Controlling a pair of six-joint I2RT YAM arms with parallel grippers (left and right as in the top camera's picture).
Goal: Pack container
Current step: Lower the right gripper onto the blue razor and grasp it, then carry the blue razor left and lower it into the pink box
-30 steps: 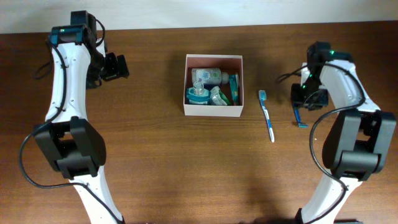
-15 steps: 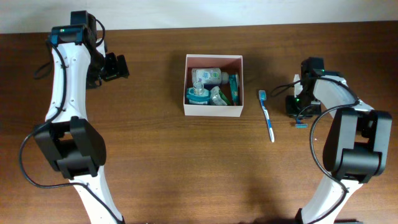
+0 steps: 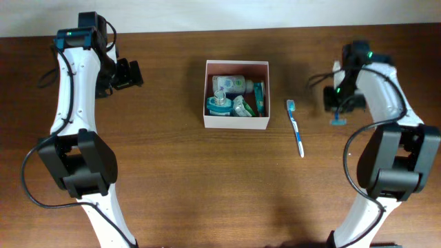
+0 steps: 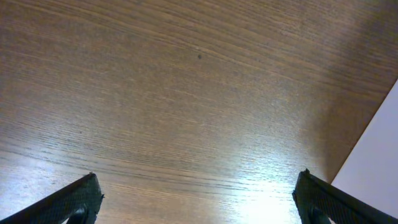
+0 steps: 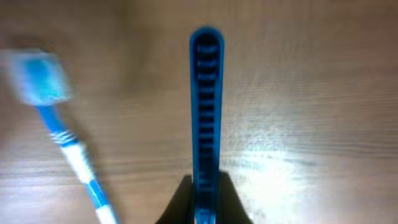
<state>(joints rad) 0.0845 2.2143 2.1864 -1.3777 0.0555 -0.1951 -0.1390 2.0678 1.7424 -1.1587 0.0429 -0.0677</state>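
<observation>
My right gripper is holding the razor and needs to lift it over the container's side, then lower and release it in the gap point(image 3: 249, 100) beside the teal tube, left in the overhead view.
The container point(image 3: 236, 125), a square white-walled box, stands at the table's middle and holds several teal and white toiletry bottles point(image 3: 227, 85). A blue and white toothbrush point(image 3: 295, 129) lies on the table just right of it and also shows in the right wrist view point(image 5: 68, 146). My right gripper point(image 3: 335, 109) is shut on a blue ribbed razor point(image 5: 206, 93) and holds it above the table, right of the toothbrush. The razor also shows in the overhead view point(image 3: 336, 119). My left gripper point(image 3: 129, 74) is open and empty at the far left, its fingers point(image 4: 81, 199) spread over bare wood.
The wooden table top point(image 3: 207, 186) runs to a white wall along the far edge. Both arm bases stand at the near left and near right corners.
My right gripper came down on the razor, shut on it, and has lifted it off the table toward the far side. The left arm has not moved.
</observation>
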